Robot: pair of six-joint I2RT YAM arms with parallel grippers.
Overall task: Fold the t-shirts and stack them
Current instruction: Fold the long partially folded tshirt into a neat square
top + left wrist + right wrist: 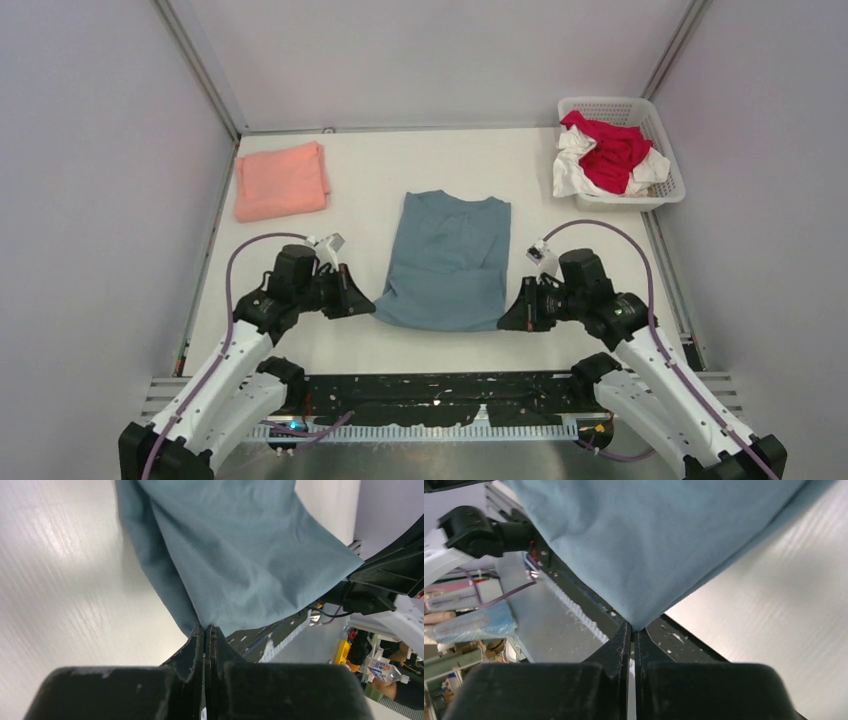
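Observation:
The robot's right gripper will next move up and outward, then down onto the t-shirt's far corner nearer the basket, because both near corners are held while the collar end lies flat.
The teal grey-blue t-shirt [448, 258] lies in the middle of the table, folded into a long panel with its collar at the far end. My left gripper [369, 306] is shut on its near left corner [210, 615]. My right gripper [503, 321] is shut on its near right corner [644, 615]. Both corners are lifted a little off the table. A folded salmon-pink t-shirt [281, 180] lies at the far left. A bright red t-shirt [610, 150] and a white t-shirt [572, 168] lie crumpled in the basket.
The white lattice basket [668, 150] stands at the far right corner. Grey walls close in the table on the left, back and right. A black taped strip [440, 385] runs along the near edge between the arm bases.

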